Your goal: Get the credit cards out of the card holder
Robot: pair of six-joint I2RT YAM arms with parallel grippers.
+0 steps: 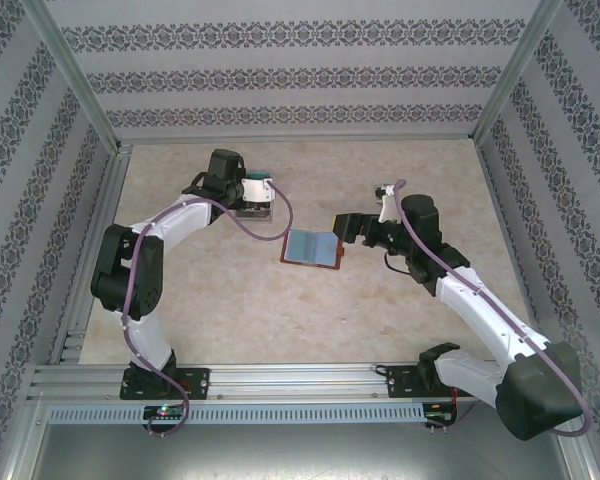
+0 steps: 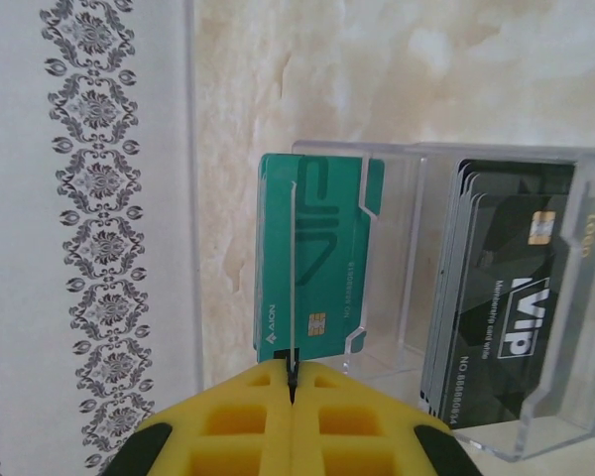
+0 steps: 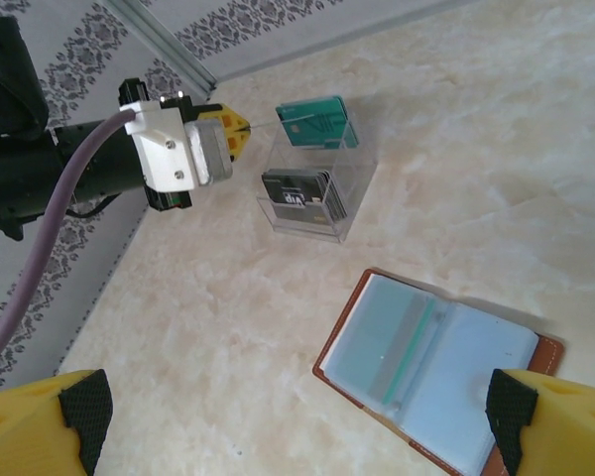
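My left gripper should next lower the thin card down the near side of the teal cards in the box and let go of it, because the card hangs parallel to them.
The brown card holder (image 1: pixel 312 247) lies open and flat mid-table, its grey-blue pockets up (image 3: pixel 436 367). A teal card edge (image 3: pixel 407 352) shows at its centre fold. My right gripper (image 1: pixel 345 228) hovers open just right of it, and its yellow fingertips (image 3: pixel 40 416) sit in the bottom corners of the right wrist view. My left gripper (image 1: pixel 248 190) is at the clear box (image 1: pixel 257 207), its yellow fingers (image 2: pixel 238 416) shut on a thin card (image 2: pixel 294 288) seen edge-on. Behind that card, teal cards (image 2: pixel 327 258) stand in the box's left slot.
The clear box (image 3: pixel 352 193) also holds a stack of black VIP cards (image 2: pixel 506 288) in its nearer slot. Patterned walls and a metal frame (image 1: pixel 80 90) enclose the marble table. The left arm's cable (image 1: pixel 260 232) loops close to the box.
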